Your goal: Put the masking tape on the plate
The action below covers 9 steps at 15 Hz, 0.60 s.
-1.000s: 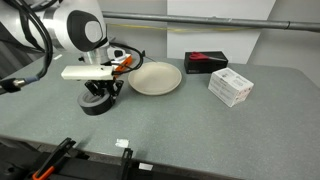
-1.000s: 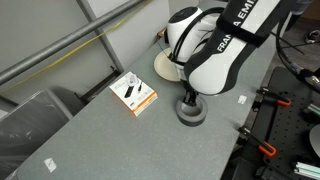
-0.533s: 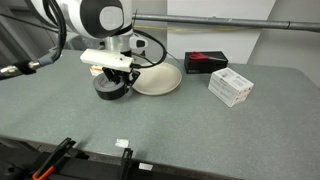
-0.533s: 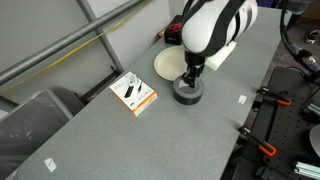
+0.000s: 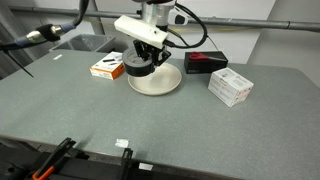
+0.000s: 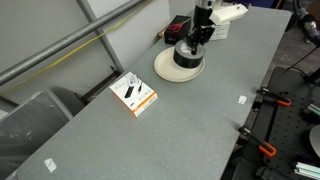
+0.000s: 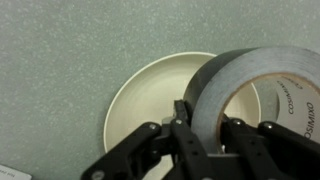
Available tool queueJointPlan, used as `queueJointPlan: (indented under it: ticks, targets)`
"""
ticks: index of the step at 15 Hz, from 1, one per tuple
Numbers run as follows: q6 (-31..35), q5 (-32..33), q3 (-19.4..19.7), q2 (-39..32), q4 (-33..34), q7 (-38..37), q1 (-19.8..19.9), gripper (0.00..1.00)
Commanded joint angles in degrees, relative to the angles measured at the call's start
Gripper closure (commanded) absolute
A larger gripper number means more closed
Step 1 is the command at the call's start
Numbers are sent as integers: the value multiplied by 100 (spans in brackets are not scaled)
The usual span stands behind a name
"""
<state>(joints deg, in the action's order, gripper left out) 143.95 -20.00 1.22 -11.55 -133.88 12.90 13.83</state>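
I will move my gripper toward the plate's middle (image 5: pixel 156 82) next, then go down and let go of the masking tape, because the tape hangs above the cream plate and past its rim.
My gripper (image 7: pixel 205 125) is shut on the wall of the tape (image 7: pixel 215 85), a thick black roll with a greyish inner core. One finger is inside the ring and one is outside. The cream plate (image 7: pixel 140 95) lies right under the tape in the wrist view. In both exterior views the tape (image 5: pixel 139 69) (image 6: pixel 188 56) hangs over the plate (image 5: pixel 170 85) (image 6: pixel 164 72), at or just above its surface. I cannot tell whether they touch. The gripper (image 6: pixel 195 42) comes down from above.
A black and red box (image 5: pixel 205 62) and a white box (image 5: pixel 230 87) lie beside the plate. A small white and orange box (image 5: pixel 107 68) (image 6: pixel 133 92) lies on its other side. Black clamps (image 5: pixel 60 155) line the near table edge.
The arm has carried the tape across the grey table from a spot beside the plate to over the plate. The small white and orange box is now uncovered.
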Motion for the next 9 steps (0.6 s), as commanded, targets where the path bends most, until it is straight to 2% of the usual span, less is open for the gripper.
queueJointPlan:
  ticks: [1, 4, 9]
  targets:
    - [-134, 142, 213, -751, 953, -967, -240, 99]
    - [-163, 544, 373, -1343, 1481, -1906, -489, 99]
    - [-284, 963, 530, -2012, 1922, -2720, -808, 99]
